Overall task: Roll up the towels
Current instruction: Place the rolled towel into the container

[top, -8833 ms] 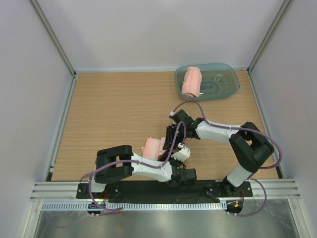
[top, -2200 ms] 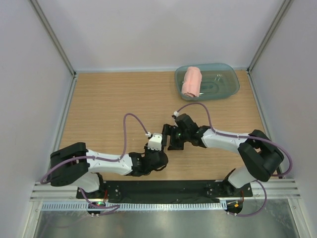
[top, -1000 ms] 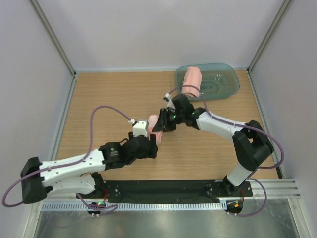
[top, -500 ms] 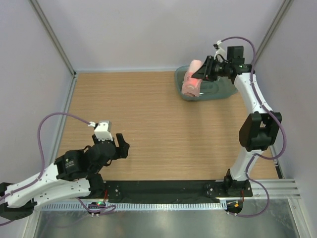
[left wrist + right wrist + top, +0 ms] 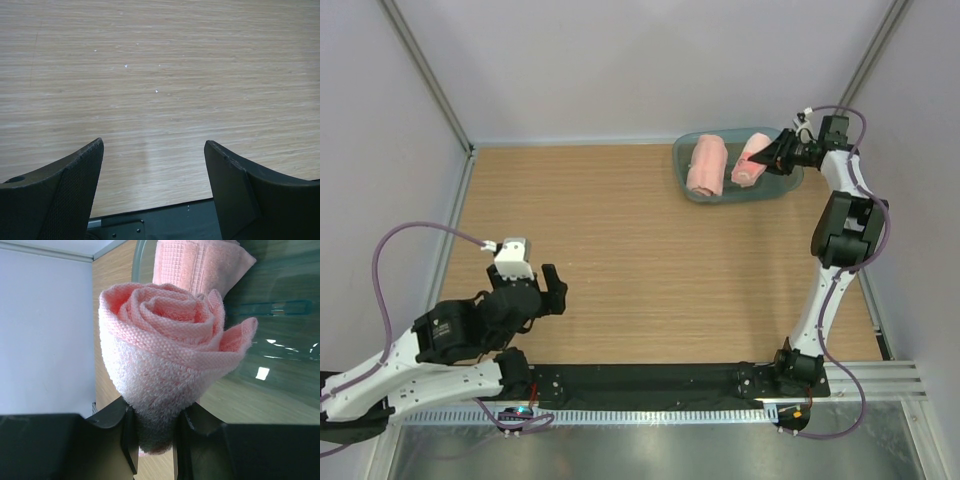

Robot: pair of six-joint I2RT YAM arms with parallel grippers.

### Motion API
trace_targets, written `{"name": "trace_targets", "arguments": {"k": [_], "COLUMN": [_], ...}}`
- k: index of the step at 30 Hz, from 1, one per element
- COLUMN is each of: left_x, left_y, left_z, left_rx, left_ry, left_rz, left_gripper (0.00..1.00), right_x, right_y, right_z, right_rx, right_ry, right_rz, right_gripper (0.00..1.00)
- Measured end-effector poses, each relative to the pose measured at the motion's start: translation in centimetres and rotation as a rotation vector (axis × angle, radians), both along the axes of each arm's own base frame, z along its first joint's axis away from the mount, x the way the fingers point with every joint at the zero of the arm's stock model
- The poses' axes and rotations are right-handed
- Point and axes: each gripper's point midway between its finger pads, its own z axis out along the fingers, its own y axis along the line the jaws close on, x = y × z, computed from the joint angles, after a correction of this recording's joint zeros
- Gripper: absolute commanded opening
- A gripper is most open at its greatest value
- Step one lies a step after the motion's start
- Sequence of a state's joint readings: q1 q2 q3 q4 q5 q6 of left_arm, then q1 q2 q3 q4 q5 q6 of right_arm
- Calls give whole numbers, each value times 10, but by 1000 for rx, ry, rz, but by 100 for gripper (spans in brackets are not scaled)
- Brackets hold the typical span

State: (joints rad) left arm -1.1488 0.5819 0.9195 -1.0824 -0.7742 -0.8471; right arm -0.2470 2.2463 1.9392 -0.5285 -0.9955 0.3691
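Observation:
I will lower the other towel with my right gripper next and release it on the free tub bottom (image 5: pixel 730 183). That spot is below, beside the first towel, on the left in the top view.
Two salmon-pink rolled towels show at the back right. One rolled towel (image 5: pixel 706 166) lies in the translucent blue-green tub (image 5: pixel 783 178). The other rolled towel (image 5: pixel 752 160) (image 5: pixel 165 370) is held over the tub by my right gripper (image 5: pixel 776 155) (image 5: pixel 152 437), which is shut on its lower end. In the right wrist view the roll's spiral end faces the camera, with the first towel (image 5: pixel 200 265) behind it. My left gripper (image 5: pixel 552 293) (image 5: pixel 154 165) stands open and holds nothing over bare wood at the near left.
The wooden table (image 5: pixel 620 220) is walled in by white panels with metal posts at the corners. A black base rail (image 5: pixel 650 382) runs along the near edge. The left arm's purple cable (image 5: pixel 420 240) loops over the left side.
My right gripper has carried the rolled towel from mid-table to above the tub. My left arm has pulled back to the near left and its jaws have widened.

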Motion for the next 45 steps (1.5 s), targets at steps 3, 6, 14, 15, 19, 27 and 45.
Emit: {"name": "trace_targets", "arguments": {"k": [3, 6, 14, 15, 19, 27, 45], "left_x": [1, 2, 3, 3, 3, 3, 3], "left_y": [-2, -4, -6, -6, -5, -5, -5], "left_z": [-3, -7, -13, -13, -13, -13, -12], "left_rx": [31, 61, 100, 100, 104, 104, 100], "left_ry": [7, 16, 29, 28, 25, 24, 22], "left_rz": [-5, -9, -15, -15, -19, -20, -20], "left_gripper": [82, 82, 82, 82, 82, 82, 82], "right_x": [4, 7, 20, 21, 21, 21, 20], "right_y": [0, 8, 22, 22, 23, 26, -3], "right_z": [-10, -21, -66, -73, -96, -112, -109], "right_rx": [15, 29, 79, 79, 57, -70, -380], "right_ry": [-1, -2, 33, 41, 86, 109, 202], "right_rz": [9, 35, 77, 79, 86, 102, -51], "right_gripper": [1, 1, 1, 1, 1, 37, 100]}}
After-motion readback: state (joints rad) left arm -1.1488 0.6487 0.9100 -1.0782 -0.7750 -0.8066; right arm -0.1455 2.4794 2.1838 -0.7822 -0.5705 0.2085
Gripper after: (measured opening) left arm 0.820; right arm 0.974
